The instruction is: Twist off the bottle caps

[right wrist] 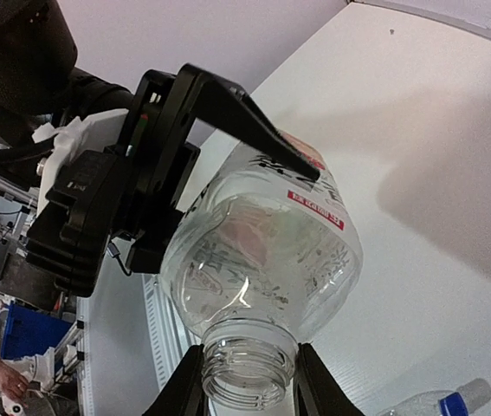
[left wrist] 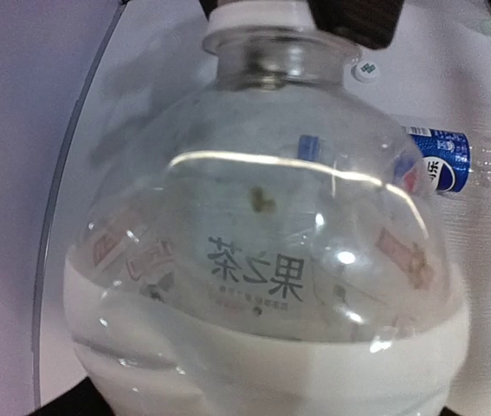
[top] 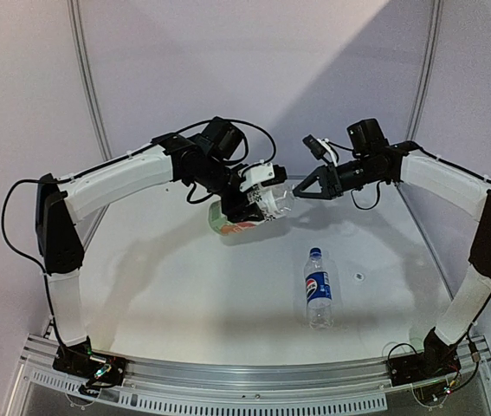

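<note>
My right gripper moves right in the top view next, tilting down to release the wider bottle on the tabletop beyond the blue cap, since the bottle's neck is bare.
My left gripper [top: 247, 206] is shut on the body of the wider bottle [top: 238, 218], the one with the green-white-orange label, and holds it above the table. The bottle fills the left wrist view [left wrist: 262, 260]. Its neck [right wrist: 247, 381] is bare, with open threads. My right gripper [right wrist: 247, 392] has one finger pressed on each side of that neck. The white cap [top: 359, 277] lies on the table and also shows in the left wrist view [left wrist: 366, 69]. The slim Pepsi bottle [top: 318, 290] lies on its side with its blue cap [top: 314, 252] on.
The straight-edged white table [top: 184, 286] has straight metal rails along its sides, with a grey wall behind it. The Pepsi bottle also shows in the left wrist view [left wrist: 442, 166] and at the bottom right of the right wrist view [right wrist: 440, 405].
</note>
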You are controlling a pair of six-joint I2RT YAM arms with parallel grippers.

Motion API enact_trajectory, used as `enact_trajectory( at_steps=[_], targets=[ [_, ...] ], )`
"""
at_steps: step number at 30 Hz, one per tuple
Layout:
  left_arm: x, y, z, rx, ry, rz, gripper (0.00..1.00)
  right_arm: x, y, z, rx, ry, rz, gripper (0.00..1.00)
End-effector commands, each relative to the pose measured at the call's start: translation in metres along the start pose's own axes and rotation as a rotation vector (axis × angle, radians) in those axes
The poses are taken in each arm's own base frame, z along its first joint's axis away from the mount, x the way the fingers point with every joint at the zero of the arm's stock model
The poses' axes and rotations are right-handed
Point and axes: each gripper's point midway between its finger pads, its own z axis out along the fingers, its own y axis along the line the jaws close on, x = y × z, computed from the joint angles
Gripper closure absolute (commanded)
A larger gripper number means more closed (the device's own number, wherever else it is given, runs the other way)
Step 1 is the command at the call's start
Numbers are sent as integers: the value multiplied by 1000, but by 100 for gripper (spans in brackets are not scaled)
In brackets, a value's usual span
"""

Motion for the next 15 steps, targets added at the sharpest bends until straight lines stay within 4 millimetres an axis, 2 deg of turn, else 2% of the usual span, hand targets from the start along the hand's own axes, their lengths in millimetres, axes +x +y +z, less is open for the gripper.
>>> enact_trajectory(
  at_steps=[1, 7, 10, 15],
  targets=[
    [11, 1, 7, -16, 30, -12, 1, -4, -11, -20, 195, 10, -94, 100],
    [23, 0, -1, -20, 48, -29, 1, -4, -17, -61, 445, 152, -313, 100],
    [28, -4, -2, -16, 56, -30, 1, -2, -32, -77, 535, 249, -346, 100],
    [26, -1, 1, -33, 64, -38, 1, -10, -50, -95, 674, 280, -390, 100]
  ],
)
